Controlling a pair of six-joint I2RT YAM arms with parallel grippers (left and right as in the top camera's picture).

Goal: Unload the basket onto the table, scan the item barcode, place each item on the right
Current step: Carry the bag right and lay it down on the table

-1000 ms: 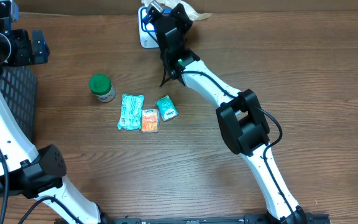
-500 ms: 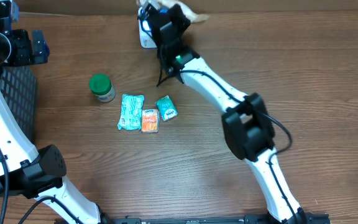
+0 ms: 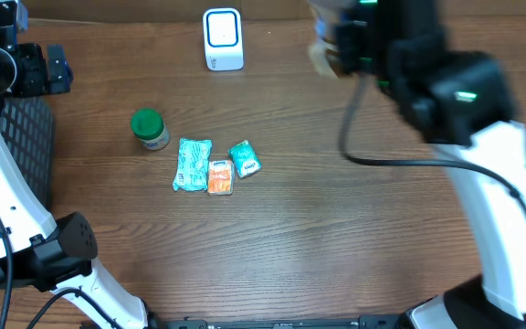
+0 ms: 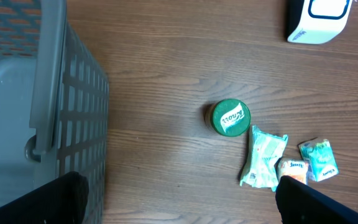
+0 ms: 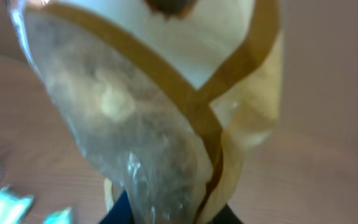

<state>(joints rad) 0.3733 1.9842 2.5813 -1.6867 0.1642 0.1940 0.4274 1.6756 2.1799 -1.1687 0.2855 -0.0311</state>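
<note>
I should bring my right gripper down and to the right and release the bag (image 3: 322, 53) on the bare tabletop there, clear of the packets and scanner.
My right gripper (image 5: 166, 214) is shut on the item, a clear and tan paper bag (image 5: 166, 106) with something pale inside, which fills the right wrist view. From overhead the bag (image 3: 322, 53) shows blurred at the back of the table, right of the white barcode scanner (image 3: 223, 38), and well apart from it. No barcode shows on the bag. My left gripper (image 4: 179, 210) is open and holds nothing, high over the table's left side between the basket and the packets. The scanner (image 4: 319, 18) also lies at the top right of the left wrist view.
A grey mesh basket (image 3: 21, 146) stands at the left edge. A green-lidded jar (image 3: 149, 128) stands near a long teal packet (image 3: 193, 164), an orange packet (image 3: 220, 176) and a small teal packet (image 3: 245, 157) at the table's middle left.
My right arm has swung away from the scanner to the right with the bag, rising toward the camera. The scanner now shows uncovered. The left arm has not moved.
</note>
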